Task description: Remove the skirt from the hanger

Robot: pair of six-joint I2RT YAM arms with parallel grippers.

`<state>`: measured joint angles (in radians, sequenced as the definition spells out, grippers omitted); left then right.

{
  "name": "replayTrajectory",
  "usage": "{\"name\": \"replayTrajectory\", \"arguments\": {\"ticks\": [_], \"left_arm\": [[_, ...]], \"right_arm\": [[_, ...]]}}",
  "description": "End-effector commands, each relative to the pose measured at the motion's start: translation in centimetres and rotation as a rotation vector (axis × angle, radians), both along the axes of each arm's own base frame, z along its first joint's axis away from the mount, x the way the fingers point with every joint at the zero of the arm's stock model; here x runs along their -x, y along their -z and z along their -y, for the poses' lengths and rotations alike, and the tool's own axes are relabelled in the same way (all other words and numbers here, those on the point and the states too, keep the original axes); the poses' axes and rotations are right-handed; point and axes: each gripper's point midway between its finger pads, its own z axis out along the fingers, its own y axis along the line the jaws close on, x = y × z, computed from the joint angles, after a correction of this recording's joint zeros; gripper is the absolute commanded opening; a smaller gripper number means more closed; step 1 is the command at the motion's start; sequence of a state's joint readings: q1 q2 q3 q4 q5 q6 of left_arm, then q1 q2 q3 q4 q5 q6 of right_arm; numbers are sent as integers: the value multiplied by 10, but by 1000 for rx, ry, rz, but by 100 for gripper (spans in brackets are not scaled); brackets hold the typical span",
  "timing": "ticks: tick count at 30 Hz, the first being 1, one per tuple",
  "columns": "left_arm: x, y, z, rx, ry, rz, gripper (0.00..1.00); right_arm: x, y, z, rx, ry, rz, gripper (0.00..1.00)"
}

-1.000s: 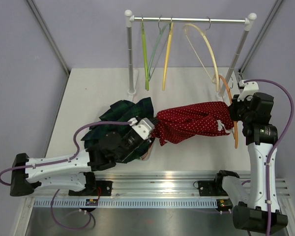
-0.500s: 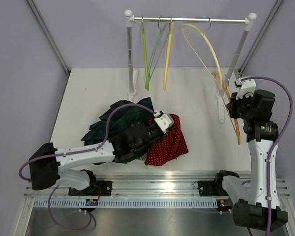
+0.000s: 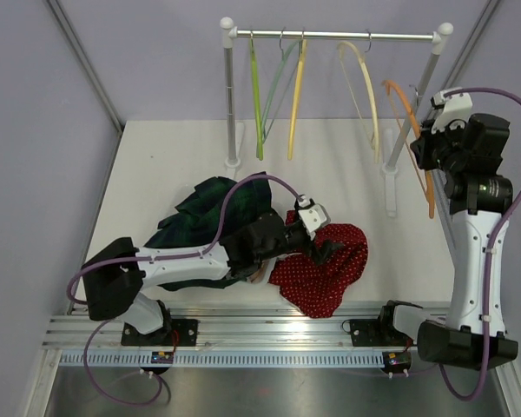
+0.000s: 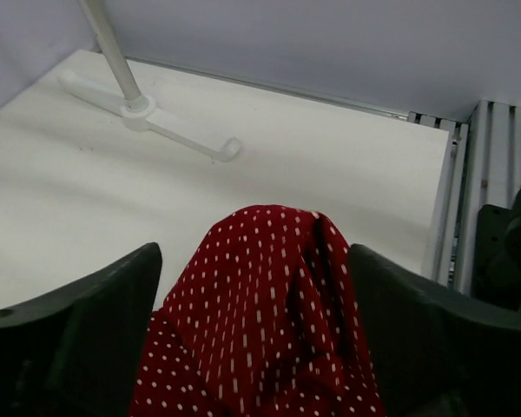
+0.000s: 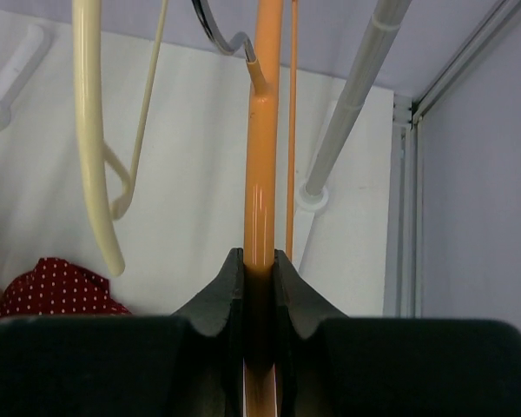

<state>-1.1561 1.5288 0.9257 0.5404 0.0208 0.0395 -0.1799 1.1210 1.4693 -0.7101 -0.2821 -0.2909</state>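
The robot's right gripper should next carry the orange hanger outward, hook it on the rack rod's empty end, which lies outward of the gripper, and let go, because the skirt is off.
The red white-dotted skirt lies crumpled on the table near the front edge, off the hanger. My left gripper is above the heap. In the left wrist view it is open, with a fold of the skirt rising loose between the wide-set fingers. The bare orange hanger is lifted beside the rack's right post. My right gripper is shut on it. In the right wrist view the jaws clamp the orange hanger on its bar, below the hook.
A dark green plaid garment lies under the left arm. The clothes rack at the back carries green, yellow and cream hangers. Its right foot lies ahead of the left gripper. Metal rails run along the near edge.
The skirt came off the hanger and dropped to the front of the table. My left gripper then opened. My right arm lifted the bare hanger toward the rack.
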Motion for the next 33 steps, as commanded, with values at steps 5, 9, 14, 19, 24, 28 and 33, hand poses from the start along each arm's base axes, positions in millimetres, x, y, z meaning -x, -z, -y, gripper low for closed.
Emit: {"name": "replayTrajectory", "arguments": {"ticks": [5, 9, 14, 19, 24, 28, 33], "left_arm": [[43, -64, -23, -14, 133, 74, 99], [64, -49, -44, -98, 155, 90, 99], [74, -41, -69, -106, 127, 77, 99], [74, -31, -91, -100, 69, 52, 99], [67, -23, -104, -120, 2, 59, 99], [64, -19, -107, -155, -2, 127, 99], [73, -12, -90, -197, 117, 259, 99]], "right_arm": [[-53, -83, -3, -85, -31, 149, 0], [-80, -99, -6, -145, -47, 154, 0], [-117, -99, -1, -215, -21, 138, 0], [-139, -98, 5, -240, 8, 111, 0], [-148, -72, 8, -239, 19, 47, 0], [-139, -64, 9, -205, 18, 55, 0], [-122, -61, 9, -162, 11, 45, 26]]}}
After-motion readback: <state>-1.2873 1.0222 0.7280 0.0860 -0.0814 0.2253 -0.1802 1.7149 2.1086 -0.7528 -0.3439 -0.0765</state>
